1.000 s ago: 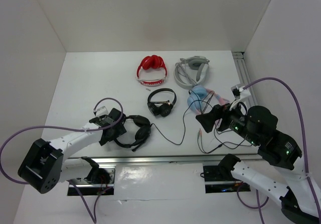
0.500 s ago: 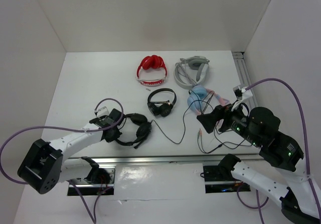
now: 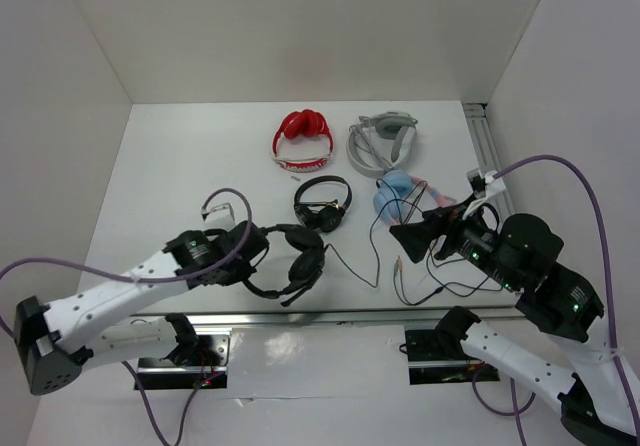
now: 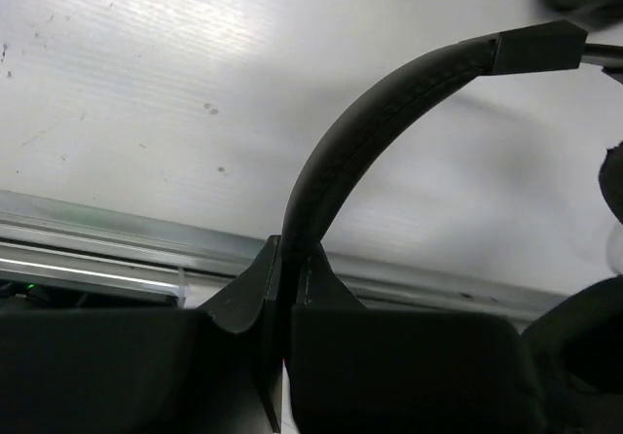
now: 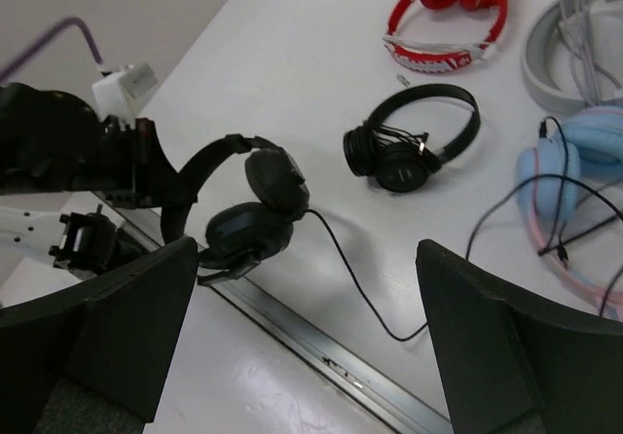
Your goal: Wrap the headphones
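Observation:
My right gripper moves open, down toward the table and to the left in the top view onto the cable [image 3: 356, 270] near the earcups next, where it will close and hold the cable.
The large black headphones [image 3: 298, 262] are at the near left, beside the front rail. My left gripper [image 3: 246, 254] is shut on their wide headband [image 4: 336, 166], which runs up out of the closed jaws in the left wrist view. Both padded earcups [image 5: 255, 210] hang together to the gripper's right. A thin black cable [image 3: 356, 270] trails from them across the table to the right. My right gripper [image 3: 402, 236] hovers open above the cable's right stretch, nothing between its fingers [image 5: 127, 327].
A small black on-ear pair [image 3: 322, 204] lies mid-table. A red pair [image 3: 303, 134] and a grey pair [image 3: 382, 138] lie at the back. A blue and pink pair [image 3: 398, 192] with tangled leads sits by the right gripper. A metal rail [image 3: 330, 316] runs along the near edge.
My left gripper closed on the headband and carried the headphones a little to the right, the arm swinging with them. The right gripper stayed open and hardly moved.

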### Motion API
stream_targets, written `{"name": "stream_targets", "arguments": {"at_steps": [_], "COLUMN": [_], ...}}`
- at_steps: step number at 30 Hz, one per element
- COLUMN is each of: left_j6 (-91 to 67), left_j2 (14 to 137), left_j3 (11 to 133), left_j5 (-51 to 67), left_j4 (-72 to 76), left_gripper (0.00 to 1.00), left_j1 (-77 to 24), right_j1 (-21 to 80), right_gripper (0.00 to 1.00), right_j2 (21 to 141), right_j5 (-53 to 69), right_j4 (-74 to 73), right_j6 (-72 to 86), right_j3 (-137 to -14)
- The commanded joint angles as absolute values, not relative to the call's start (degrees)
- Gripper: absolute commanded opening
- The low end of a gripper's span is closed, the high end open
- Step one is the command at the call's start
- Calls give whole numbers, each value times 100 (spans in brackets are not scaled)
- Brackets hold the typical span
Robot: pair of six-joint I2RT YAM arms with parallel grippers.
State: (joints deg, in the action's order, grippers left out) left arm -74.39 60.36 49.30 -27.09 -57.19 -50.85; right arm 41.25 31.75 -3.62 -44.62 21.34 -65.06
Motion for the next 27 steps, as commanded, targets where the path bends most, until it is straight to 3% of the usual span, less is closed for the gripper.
{"name": "stream_targets", "arguments": {"at_steps": [1,7,15,21,27], "left_j6": [-7489,-6653,-6091,-5687,-5511], "left_j2": [5293,4623,5378,5949,6178], "left_j3": [5676,7012,9034,10010,10651], "left_j5": [-2971,-3180,-3797,-3657,-3340], "left_j4": [-6811,-7259,-7831,-7831,-7831], "left_gripper": [0,0,0,0,1], "left_j1": [-5282,-5335,-5194,-4922,-4799], "right_j1": [4113,4113,4113,4113,4113], "right_gripper": [100,100,97,98,100], "right_j2": [3216,3410,3919,4666,4947], "right_j5": [113,860,2045,2171,1090], "right_j4": [-3387,-2383,-134,553,1080], "right_j6": [2048,1259,923,729,738], "right_j3": [-6224,-6039,-4800,-4605,-4553]}}
